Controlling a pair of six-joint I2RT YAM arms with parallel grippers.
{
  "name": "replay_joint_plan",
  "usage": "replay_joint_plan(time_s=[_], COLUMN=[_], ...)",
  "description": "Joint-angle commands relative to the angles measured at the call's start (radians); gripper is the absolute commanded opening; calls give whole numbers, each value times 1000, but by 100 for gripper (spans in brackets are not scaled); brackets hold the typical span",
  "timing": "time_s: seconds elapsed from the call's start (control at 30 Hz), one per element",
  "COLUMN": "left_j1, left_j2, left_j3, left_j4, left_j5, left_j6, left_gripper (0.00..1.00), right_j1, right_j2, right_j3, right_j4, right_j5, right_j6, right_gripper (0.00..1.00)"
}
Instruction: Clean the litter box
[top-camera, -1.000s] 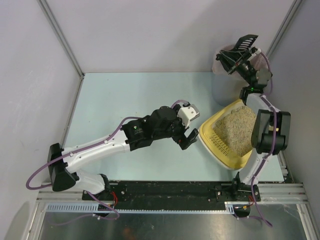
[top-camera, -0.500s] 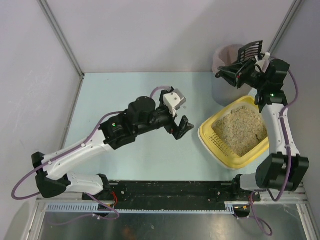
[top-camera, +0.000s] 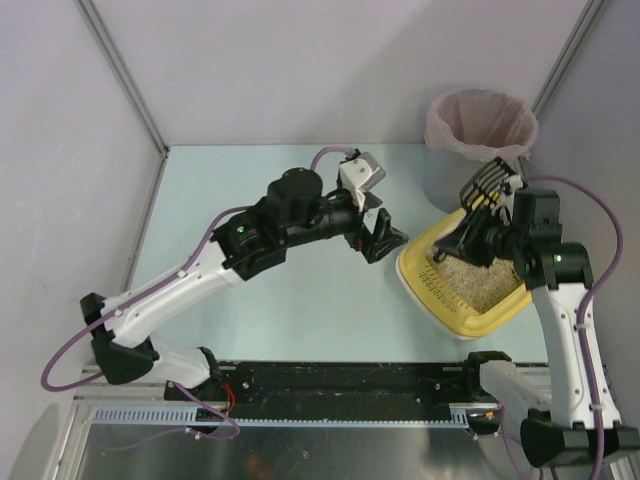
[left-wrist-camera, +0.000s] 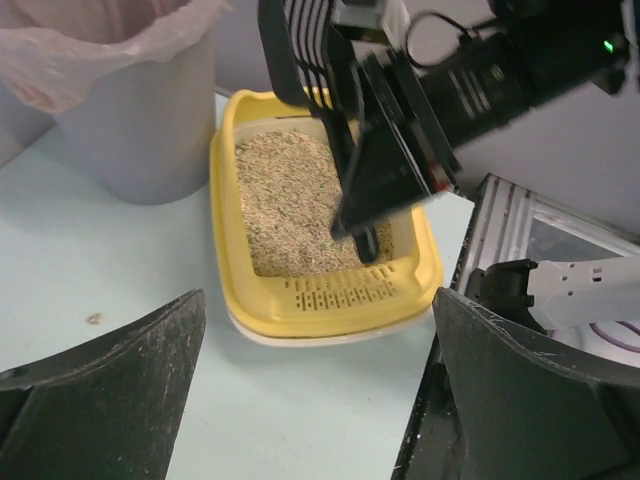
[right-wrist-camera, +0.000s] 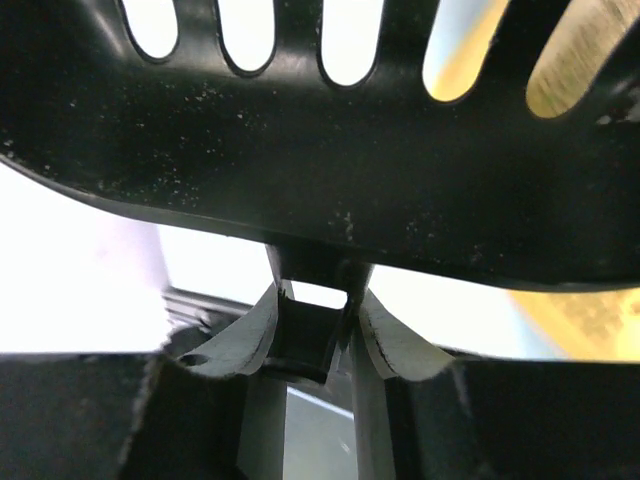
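Next, my left gripper moves to the right in the top view onto the edge of the slotted scoop head (top-camera: 469, 190) (left-wrist-camera: 279, 55), since my right gripper holds its handle.
The yellow litter box (top-camera: 436, 291) lies at the right of the table, with beige litter (top-camera: 482, 283) inside. My right gripper (top-camera: 487, 235) is shut on the handle of a black slotted scoop (top-camera: 484, 184). The scoop hangs tilted over the box, its lower end well above the litter (left-wrist-camera: 290, 200). In the right wrist view the fingers (right-wrist-camera: 385, 345) clamp the handle under the scoop (right-wrist-camera: 320, 160). My left gripper (top-camera: 383, 238) is open and holds nothing. It hovers just left of the box and faces the perforated rim (left-wrist-camera: 335, 300).
A grey round bin with a pink bag liner (top-camera: 480, 125) stands behind the litter box in the back right corner. A small speck (left-wrist-camera: 94, 318) lies on the pale table near the bin. Metal frame rails run along the near edge (top-camera: 340, 385).
The right arm has carried the scoop from above the bin down over the litter box. The left arm rose almost straight up, still just left of the box, jaws still open.
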Motion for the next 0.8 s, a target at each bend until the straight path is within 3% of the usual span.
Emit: replay_joint_plan(time_s=[0.0,0.23,0.5,0.77], left_j1=[22,72,77,74], left_j2=[86,267,455,541], left_j3=[99,228,338,365], left_j4=[17,19,26,89], left_j5=[129,278,420,486], left_j6=[-77,-178,-261,-318], left_gripper=[100,100,99,98], right_j1=[30,39,42,42], right_j2=[-147,-302,-382,-387], right_j3=[-91,-240,-281,-295], right_j4=[-203,-315,-371,-418], right_j5=[106,45,-21,-32], right_j6=[-135,-177,-211,-260], right_gripper=[0,0,0,0])
